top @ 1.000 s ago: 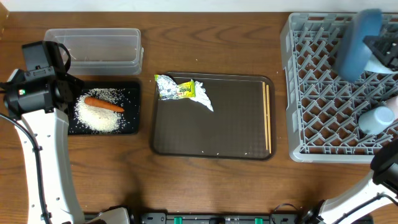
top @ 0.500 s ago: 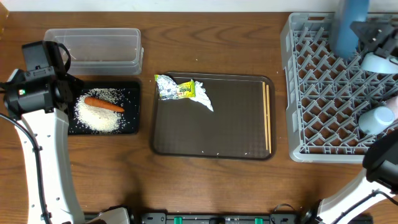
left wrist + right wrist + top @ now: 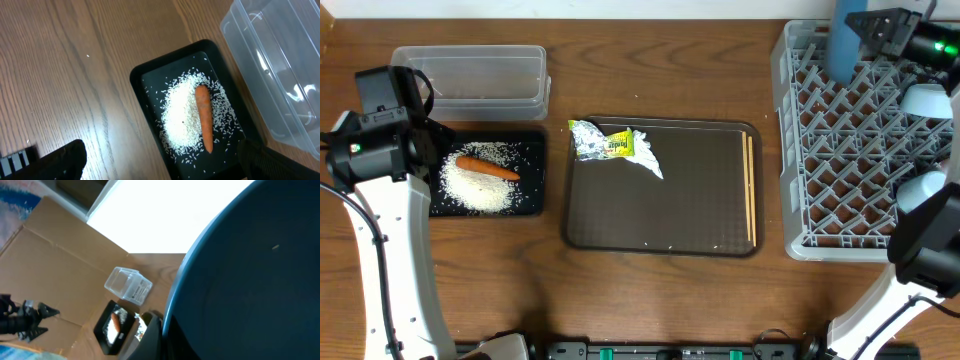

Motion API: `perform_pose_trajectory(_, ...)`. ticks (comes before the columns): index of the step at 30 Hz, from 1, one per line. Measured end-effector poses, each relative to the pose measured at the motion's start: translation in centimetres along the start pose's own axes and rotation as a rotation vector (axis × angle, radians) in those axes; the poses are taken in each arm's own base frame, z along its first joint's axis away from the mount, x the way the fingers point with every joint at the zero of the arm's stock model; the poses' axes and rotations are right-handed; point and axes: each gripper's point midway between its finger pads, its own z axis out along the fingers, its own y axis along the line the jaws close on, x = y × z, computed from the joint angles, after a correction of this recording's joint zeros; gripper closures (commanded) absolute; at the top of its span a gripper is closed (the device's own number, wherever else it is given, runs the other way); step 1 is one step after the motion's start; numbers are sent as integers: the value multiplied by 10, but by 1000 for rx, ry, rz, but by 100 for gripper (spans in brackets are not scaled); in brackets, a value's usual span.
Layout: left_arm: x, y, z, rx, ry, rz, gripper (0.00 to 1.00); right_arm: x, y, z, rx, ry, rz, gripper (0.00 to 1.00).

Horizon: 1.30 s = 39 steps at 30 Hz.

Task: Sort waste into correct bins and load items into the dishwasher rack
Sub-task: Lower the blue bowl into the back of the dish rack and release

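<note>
The dark-blue bowl should go down onto the empty pegs at the rack's far corner, where my right gripper should release it, as the light-blue bowl (image 3: pixel 926 101) and pale-blue cup are elsewhere.
My right gripper (image 3: pixel 868 27) is shut on the dark-blue bowl (image 3: pixel 842 45), holding it on edge above the far left corner of the grey dishwasher rack (image 3: pixel 840 150). The dark-blue bowl fills the right half of the right wrist view (image 3: pixel 250 280), with its rim between the fingers. The light-blue bowl (image 3: pixel 926 101) and pale-blue cup (image 3: pixel 920 191) sit in the rack. My left gripper (image 3: pixel 420 150) is open and empty above the left end of the black tray (image 3: pixel 532 150), which holds rice (image 3: pixel 182 117) and the carrot (image 3: pixel 203 116). The clear tub (image 3: pixel 480 75) lies behind it.
The brown serving tray (image 3: pixel 660 215) sits in the middle, with the crumpled wrapper (image 3: pixel 611 146) at its far left corner and the chopsticks (image 3: pixel 751 190) along its right side. Bare wooden table lies in front of the trays.
My right gripper has carried the dark-blue bowl to the left and toward the rack's far edge. The left arm has not moved.
</note>
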Motion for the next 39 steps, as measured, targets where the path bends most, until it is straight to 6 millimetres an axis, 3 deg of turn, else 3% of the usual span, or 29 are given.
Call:
perform_pose_trajectory(8, 0, 0, 0, 0, 0, 0, 0, 16, -6, 34, -4, 54, 91, 99)
perform_pose_trajectory(13, 0, 0, 0, 0, 0, 0, 0, 24, -16, 44, -15, 74, 137, 99)
perform_pose_trajectory(26, 0, 0, 0, 0, 0, 0, 0, 15, -37, 5, 23, 21, 219, 95)
perform_pose_trajectory(35, 0, 0, 0, 0, 0, 0, 0, 22, -42, -7, 43, 29, 292, 92)
perform_pose_trajectory(39, 0, 0, 0, 0, 0, 0, 0, 23, -51, -22, 94, 16, 332, 92)
